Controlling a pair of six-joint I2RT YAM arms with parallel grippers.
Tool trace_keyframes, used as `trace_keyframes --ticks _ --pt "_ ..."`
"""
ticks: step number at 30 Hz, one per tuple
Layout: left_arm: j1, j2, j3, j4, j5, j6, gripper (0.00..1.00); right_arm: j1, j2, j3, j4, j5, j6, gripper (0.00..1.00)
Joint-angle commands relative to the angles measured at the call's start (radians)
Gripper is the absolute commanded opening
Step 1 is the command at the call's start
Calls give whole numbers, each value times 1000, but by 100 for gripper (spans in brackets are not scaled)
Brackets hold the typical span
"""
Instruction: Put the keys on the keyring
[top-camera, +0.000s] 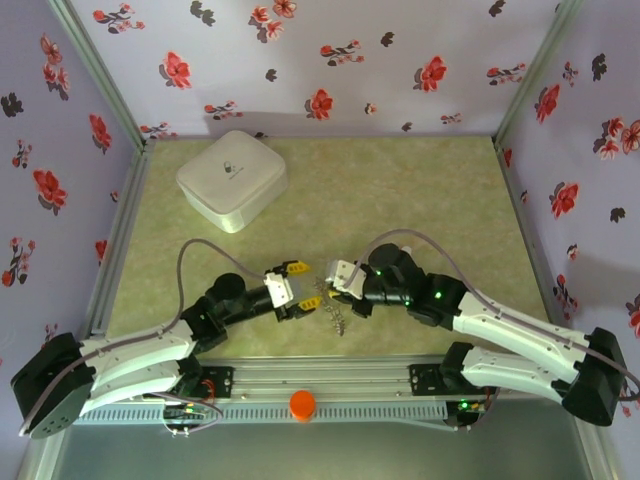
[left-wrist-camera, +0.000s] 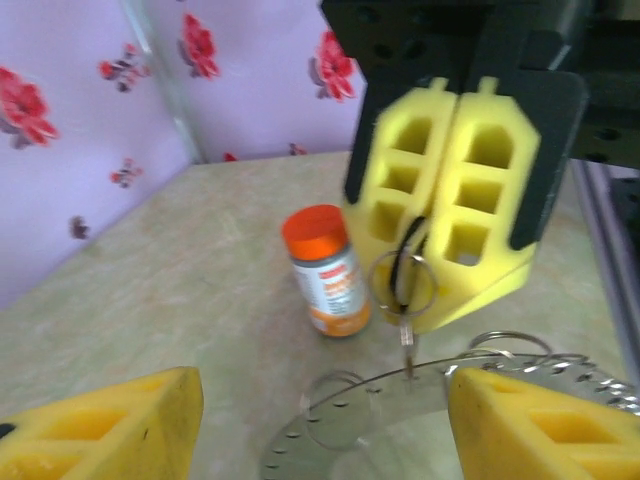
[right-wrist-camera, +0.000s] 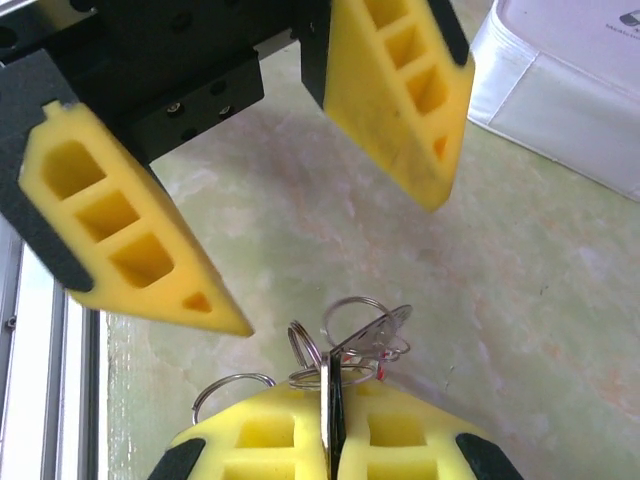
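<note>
My right gripper lowers onto the green tabletop between the grippers next and releases the black-headed key there, since the keyring hangs tilted beneath the key.
In the left wrist view my right gripper (left-wrist-camera: 455, 300) is shut on the black-headed key (left-wrist-camera: 409, 252). A split ring loops round the key, and a second ring, seen edge-on, links it down to the keyring (left-wrist-camera: 350, 425), a flat grey plate with small holes along its rim. My left gripper (left-wrist-camera: 320, 425) is open, its yellow pads either side of the keyring. From the right wrist, my right gripper (right-wrist-camera: 333, 388) pinches the key (right-wrist-camera: 330, 400), with loose rings and a red bit (right-wrist-camera: 381, 371) by the keyring (right-wrist-camera: 385, 330). From above, the left gripper (top-camera: 303, 285) and right gripper (top-camera: 335, 290) meet over the cluster (top-camera: 335, 316).
An orange pill bottle (left-wrist-camera: 325, 270) with an orange cap stands upright just behind the right gripper. A white square box (top-camera: 232, 178) sits at the back left of the green table (top-camera: 420, 190). Flowered walls close three sides, and a metal rail (top-camera: 330, 375) runs along the near edge.
</note>
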Motion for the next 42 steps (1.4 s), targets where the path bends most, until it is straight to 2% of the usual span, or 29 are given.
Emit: trace_keyframes --ticks 1,9,13,16,21,25,31,36,42 --pt "0 -72 -40 118 -230 26 68 -2 33 60 -1 33 -47 0" --pt "11 -321 -64 104 -747 115 73 24 192 185 116 -28 -62 0" --pt "25 -476 -97 118 -843 189 76 50 335 284 178 -70 -65 0" --pt "39 -583 -100 82 -922 224 77 58 438 322 312 -129 -14 0" --pt "69 -653 -103 19 -1027 220 77 39 601 369 496 -167 70 0" --pt "76 -651 -105 -17 -1058 195 77 -13 661 348 469 -149 95 0" --pt "91 -631 -107 -70 -1060 154 78 -43 668 354 62 3 -179 1" --pt "114 -602 -95 -159 -1060 88 81 -50 674 340 -111 157 -326 4" --pt "177 -510 -63 -274 -956 -5 83 -50 743 369 -206 247 -333 11"
